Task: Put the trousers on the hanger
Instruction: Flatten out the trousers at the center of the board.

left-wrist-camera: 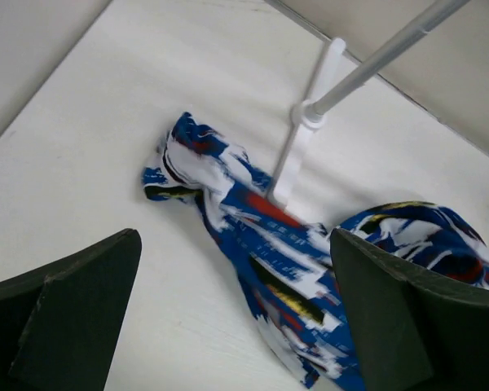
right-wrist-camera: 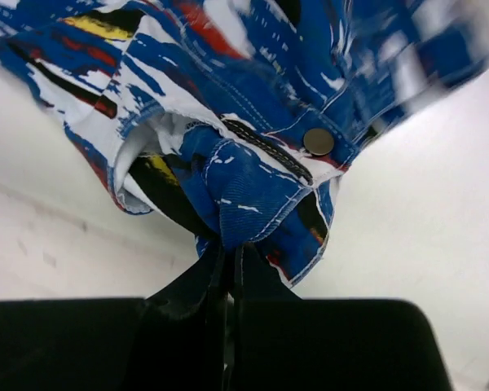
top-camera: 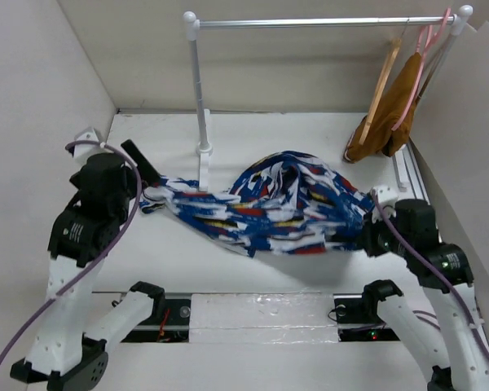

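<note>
The robot's left gripper needs to move to its right in the top view next and go down onto the rack-side end of the trousers' far fold (top-camera: pixel 241 182) (left-wrist-camera: pixel 360 221), which bulges out toward the back wall.
The blue trousers (top-camera: pixel 285 208) with white, red and yellow streaks hang bunched over the middle of the table. My right gripper (top-camera: pixel 365 234) is shut on their waistband by the button (right-wrist-camera: pixel 319 141), and the right gripper's (right-wrist-camera: pixel 232 252) jaws pinch a blue fold. The other end of the trousers (left-wrist-camera: pixel 187 159) lies on the table beside the rack's foot. Above the trousers, my left gripper (left-wrist-camera: pixel 235 240) is open and nothing is between its fingers (left-wrist-camera: pixel 81 301). In the top view the left gripper (top-camera: pixel 147 175) sits at the trousers' left end. The tan wooden hanger (top-camera: pixel 381 81) hangs on the rail at the far right.
A white clothes rack stands at the back, with its post (top-camera: pixel 200 90) and foot (left-wrist-camera: pixel 289 175) close to the trousers' left end. Its rail (top-camera: pixel 326 22) carries a pink hanger (top-camera: pixel 421 69) and a mustard-brown garment (top-camera: pixel 391 122). White walls close in on both sides.
</note>
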